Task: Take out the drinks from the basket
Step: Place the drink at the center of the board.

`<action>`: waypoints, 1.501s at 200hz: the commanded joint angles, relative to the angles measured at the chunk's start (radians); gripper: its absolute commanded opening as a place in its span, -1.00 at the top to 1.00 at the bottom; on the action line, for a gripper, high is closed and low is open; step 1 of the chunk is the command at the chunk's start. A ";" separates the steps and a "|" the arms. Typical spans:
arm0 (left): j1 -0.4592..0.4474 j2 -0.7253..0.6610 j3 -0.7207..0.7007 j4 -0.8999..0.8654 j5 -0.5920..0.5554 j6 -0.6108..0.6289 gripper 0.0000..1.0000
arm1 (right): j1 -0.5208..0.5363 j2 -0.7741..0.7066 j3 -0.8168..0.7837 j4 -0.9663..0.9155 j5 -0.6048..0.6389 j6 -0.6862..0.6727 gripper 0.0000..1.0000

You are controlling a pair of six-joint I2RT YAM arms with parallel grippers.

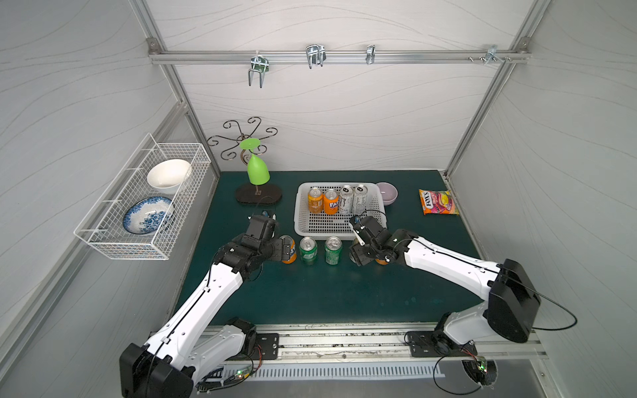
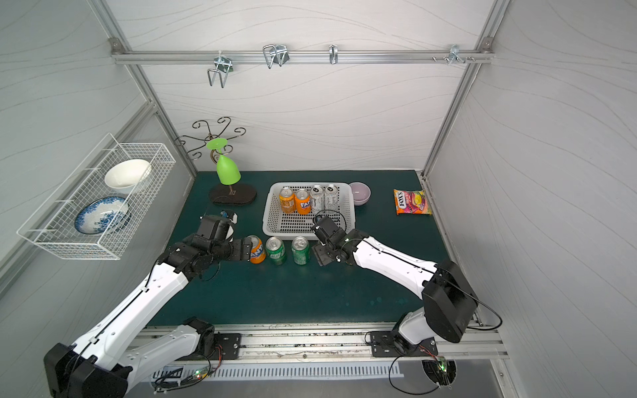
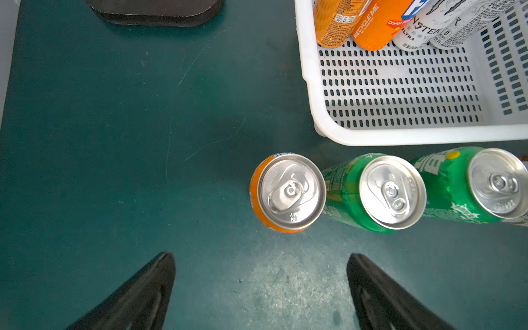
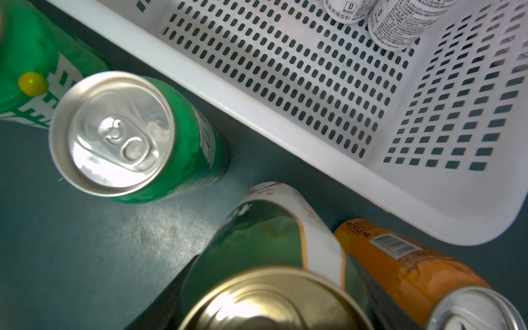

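Note:
The gap (image 4: 269, 171) between the green can and the orange can shows bare mat, so my right gripper should move down into it and let go of the green-white can.
The white basket (image 1: 298, 211) holds two orange cans (image 1: 323, 201) and two slim silver-white cans (image 1: 353, 199) along its far wall. In front of it an orange can (image 3: 288, 192) and two green cans (image 1: 320, 251) stand in a row on the mat. My left gripper (image 3: 260, 255) hangs open just short of that orange can, nothing between its fingers. My right gripper (image 4: 271, 300) is shut on a green-white can with a gold top (image 4: 257, 240), right of the green cans. Another orange can (image 4: 400, 263) stands close beside it.
A green cup hangs upside down on a stand with a dark base (image 1: 258, 197) at the back left. A purple bowl (image 1: 386, 193) touches the basket's right side, with a candy bag (image 1: 438, 202) further right. A wire rack (image 1: 144, 200) with bowls is on the left wall.

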 commanded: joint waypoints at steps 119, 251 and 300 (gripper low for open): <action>0.006 -0.006 0.010 0.035 0.009 0.012 -0.97 | -0.039 0.065 -0.015 0.127 0.013 0.014 -0.22; 0.006 -0.004 0.010 0.035 0.012 0.011 -0.97 | -0.048 0.100 -0.022 0.126 0.002 0.037 -0.41; 0.006 -0.004 0.010 0.036 0.013 0.012 -0.97 | -0.049 0.088 -0.004 0.100 -0.005 0.031 -0.54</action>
